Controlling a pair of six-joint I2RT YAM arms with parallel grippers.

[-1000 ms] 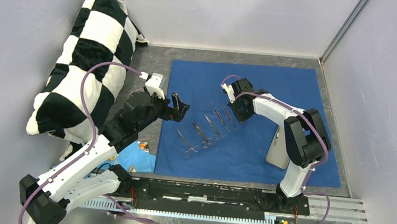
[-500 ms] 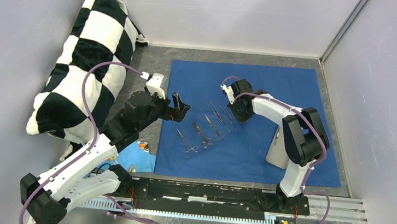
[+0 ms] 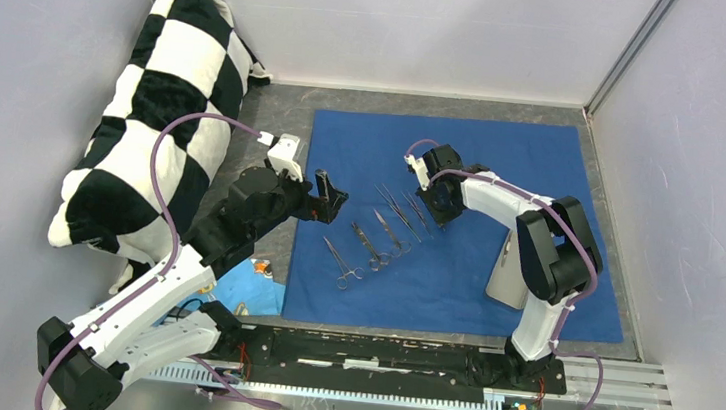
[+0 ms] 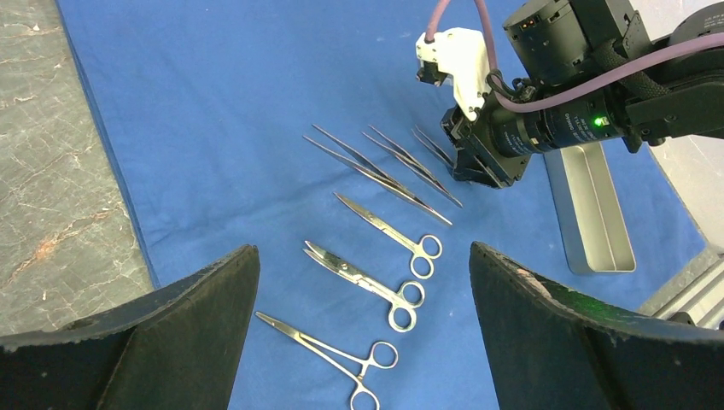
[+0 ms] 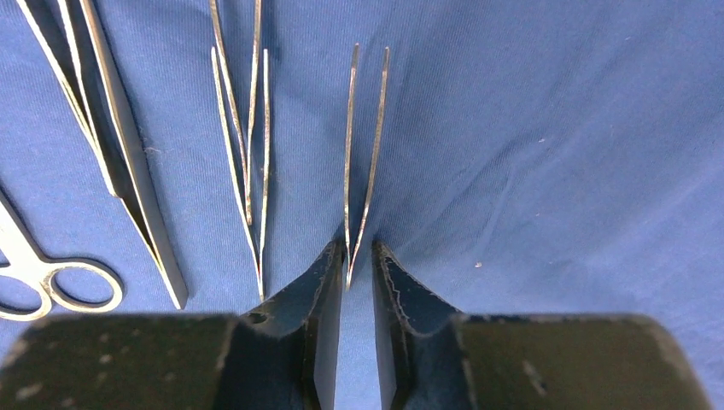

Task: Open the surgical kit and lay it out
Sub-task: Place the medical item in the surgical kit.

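Note:
The robot will next raise its right gripper off the tweezers, then bring it down into the far end (image 3: 508, 247) of the steel tray, where a thin instrument lies.
The dark blue cloth (image 3: 483, 166) of the surgical kit lies spread flat. On it, several thin silver instruments lie in a slanted row: forceps (image 4: 329, 350), two scissors (image 4: 363, 278) (image 4: 388, 231) and long tweezers (image 4: 376, 175). The steel tray (image 3: 508, 271) rests on the cloth's right part, half behind the right arm. My right gripper (image 5: 357, 256) is down at the cloth, narrowly open, with the joined end of the rightmost tweezers (image 5: 363, 154) lying between its fingertips. My left gripper (image 4: 360, 248) hovers wide open above the scissors, holding nothing.
A black-and-white checkered pillow (image 3: 159, 95) leans in the back left corner. A light blue cloth scrap (image 3: 255, 290) lies beside the left arm's base. Grey walls close in the table on three sides, and the mounting rail (image 3: 374, 357) runs along the near edge.
The right gripper's fingers have parted slightly around the tweezers' end. Both arms have stayed almost where they were.

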